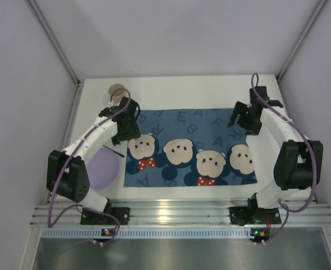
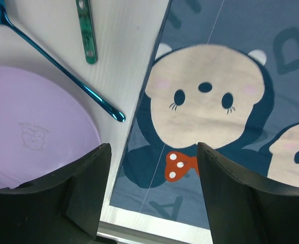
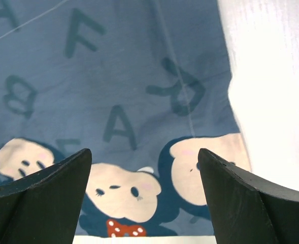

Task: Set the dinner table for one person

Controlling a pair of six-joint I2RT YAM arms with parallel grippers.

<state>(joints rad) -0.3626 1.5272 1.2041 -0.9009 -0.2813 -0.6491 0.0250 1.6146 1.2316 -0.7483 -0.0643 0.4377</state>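
The green utensil handle [image 2: 87, 30] lies flat below my left gripper, left in the wrist view; my left gripper needs to shift there next and go down astride it.
The white dinner table [image 1: 182, 90] carries a blue cartoon-mouse placemat [image 1: 190, 149] spread flat in the middle. A lavender plate [image 1: 104, 167] lies on the table left of the mat; in the left wrist view the plate [image 2: 37, 127] sits beside a shiny blue spoon [image 2: 63, 66] and a green utensil handle [image 2: 87, 30]. A brown cup [image 1: 117, 91] stands at the far left. My left gripper [image 1: 128, 133] is open and empty over the mat's left edge [image 2: 153, 198]. My right gripper [image 1: 236, 120] is open and empty over the mat's far right part [image 3: 145, 198].
A silver metal rail [image 1: 182, 215] runs along the table's near edge by the arm bases. Grey walls enclose the table on three sides. Bare white tabletop [image 3: 271, 91] lies right of the mat.
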